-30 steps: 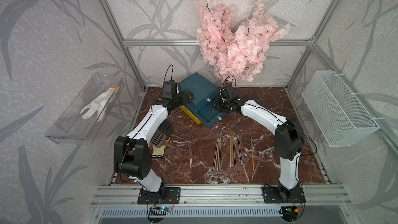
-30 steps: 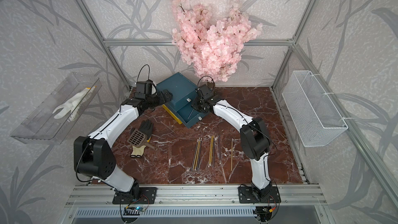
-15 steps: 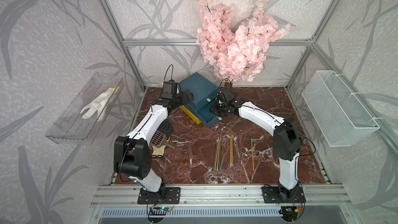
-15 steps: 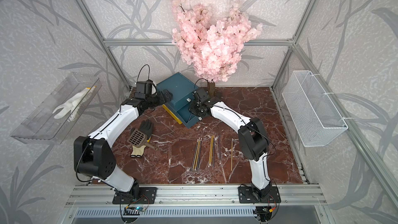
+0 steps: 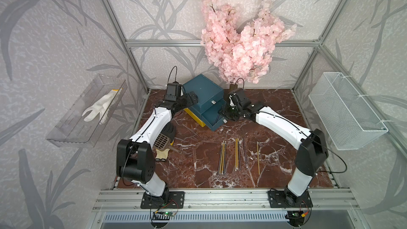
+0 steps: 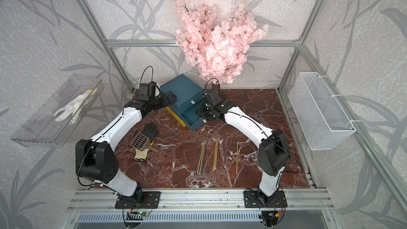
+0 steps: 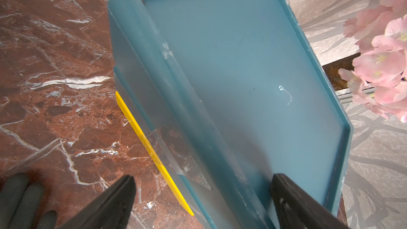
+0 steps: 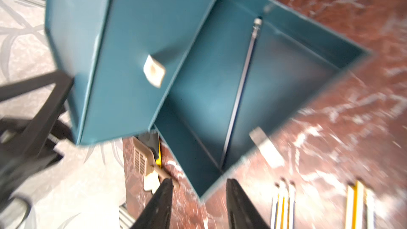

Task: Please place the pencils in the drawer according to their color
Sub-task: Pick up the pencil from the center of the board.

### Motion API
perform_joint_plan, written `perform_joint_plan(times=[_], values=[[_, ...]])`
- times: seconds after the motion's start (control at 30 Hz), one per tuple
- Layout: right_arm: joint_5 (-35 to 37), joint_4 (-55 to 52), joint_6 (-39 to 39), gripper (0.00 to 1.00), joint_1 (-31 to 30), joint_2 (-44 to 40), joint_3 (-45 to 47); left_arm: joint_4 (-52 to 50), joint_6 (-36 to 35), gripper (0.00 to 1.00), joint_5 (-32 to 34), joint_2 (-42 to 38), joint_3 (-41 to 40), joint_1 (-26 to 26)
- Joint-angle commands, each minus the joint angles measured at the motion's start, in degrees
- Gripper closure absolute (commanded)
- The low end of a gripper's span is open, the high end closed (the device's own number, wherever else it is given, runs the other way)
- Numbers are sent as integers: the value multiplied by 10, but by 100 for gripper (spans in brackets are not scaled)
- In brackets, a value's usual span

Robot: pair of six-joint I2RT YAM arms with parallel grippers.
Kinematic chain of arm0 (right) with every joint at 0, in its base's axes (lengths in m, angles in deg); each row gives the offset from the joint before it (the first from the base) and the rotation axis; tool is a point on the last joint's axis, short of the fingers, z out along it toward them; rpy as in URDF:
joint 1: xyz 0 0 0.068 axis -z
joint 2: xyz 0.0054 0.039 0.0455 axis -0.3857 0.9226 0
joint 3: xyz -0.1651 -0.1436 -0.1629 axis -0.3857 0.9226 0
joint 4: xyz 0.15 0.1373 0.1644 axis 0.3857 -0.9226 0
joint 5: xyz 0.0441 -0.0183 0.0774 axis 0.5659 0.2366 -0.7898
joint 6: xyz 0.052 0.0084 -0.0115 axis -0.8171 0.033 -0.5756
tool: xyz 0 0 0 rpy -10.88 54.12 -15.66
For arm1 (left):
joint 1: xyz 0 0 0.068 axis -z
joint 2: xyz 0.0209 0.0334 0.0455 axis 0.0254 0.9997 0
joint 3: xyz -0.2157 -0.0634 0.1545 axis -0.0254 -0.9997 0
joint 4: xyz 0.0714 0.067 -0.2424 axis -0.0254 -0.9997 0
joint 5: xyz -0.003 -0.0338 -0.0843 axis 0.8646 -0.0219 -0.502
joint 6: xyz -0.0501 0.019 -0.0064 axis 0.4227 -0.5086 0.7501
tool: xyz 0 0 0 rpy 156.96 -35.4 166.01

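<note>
My right gripper moves back and down onto the body of the lone dark pencil next, since that pencil matches the middle drawer's pencil.
The teal drawer chest (image 5: 201, 91) stands at the back, its middle drawer (image 5: 212, 118) pulled out. One dark teal pencil (image 8: 240, 89) lies inside that drawer. My right gripper (image 8: 199, 191) hovers open over the drawer's front corner with nothing between its fingers; in both top views it (image 5: 222, 113) (image 6: 201, 113) sits beside the drawer. My left gripper (image 7: 202, 194) is open and straddles the chest's left top edge, one finger above the lid and one beside the wall. Several yellow and dark pencils (image 5: 222, 157) (image 6: 216, 154) lie in rows on the table.
A brown slotted scoop (image 5: 161, 140) rests on a black glove (image 6: 149, 129) by the left arm. A white wire basket (image 5: 343, 111) hangs on the right wall, a clear tray (image 5: 72, 128) with a white glove on the left. Pink blossoms (image 5: 237, 47) overhang the chest.
My right gripper has gone from shut to open and shifted up and slightly right over the pulled-out drawer. The left arm has stayed where it was.
</note>
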Motion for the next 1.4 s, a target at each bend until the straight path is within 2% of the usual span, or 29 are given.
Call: perform_joint_plan(times=[0.0,0.23,0.43,0.87,1.37], values=[[26,-41,15,57,-2,-76,71,-93,-26,0,10,23,-24,2],[88,-132,46,57,-3,-164,212,-94,-24,0,7,25,-21,2],[115,-195,79,57,-17,-165,273,-95,-26,0,8,25,-22,3],[109,-178,105,68,-44,-62,281,-95,-24,0,7,25,-23,3],[114,-153,128,72,-43,18,275,-91,-24,0,8,25,-25,2]])
